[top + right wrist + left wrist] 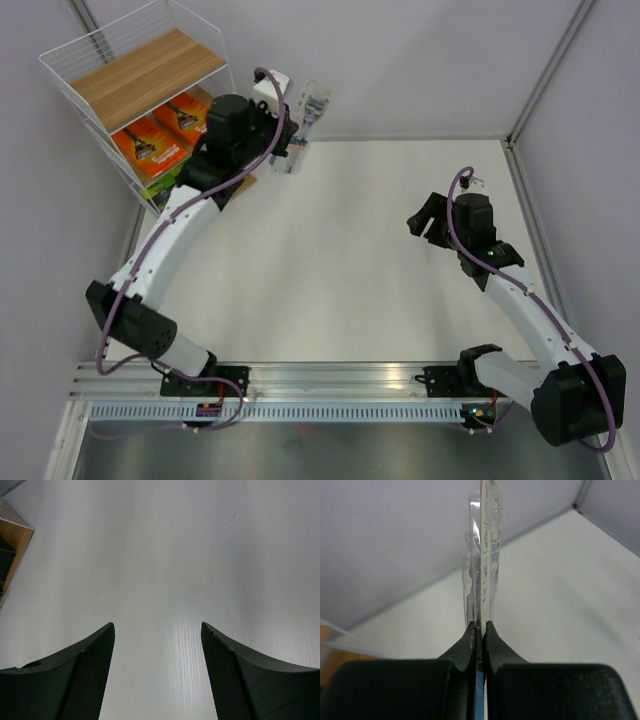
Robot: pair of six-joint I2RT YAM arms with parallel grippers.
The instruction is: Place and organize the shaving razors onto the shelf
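Observation:
The shelf's top wooden board [150, 69] lies left of my left gripper in the top view, so next that gripper should swing the white-and-blue pack over the board's bare surface and release it.
My left gripper [293, 150] is shut on the white-and-blue razor pack [312, 105] and holds it in the air just right of the shelf [150, 72]. In the left wrist view the pack [486, 555] stands edge-on between the shut jaws of that gripper [480, 626]. Two orange packs [150, 146] [190, 115] lie side by side on the shelf's middle board. A lime-green edge of a pack [160, 185] shows on the lower tier; the rest is hidden. My right gripper [428, 216] is open and empty over the table, as the right wrist view [157, 626] shows.
The shelf stands in the back left corner against the walls; its top wooden board is bare. A corner of the shelf [14, 537] shows at the left of the right wrist view. White table [380, 280] lies between the arms.

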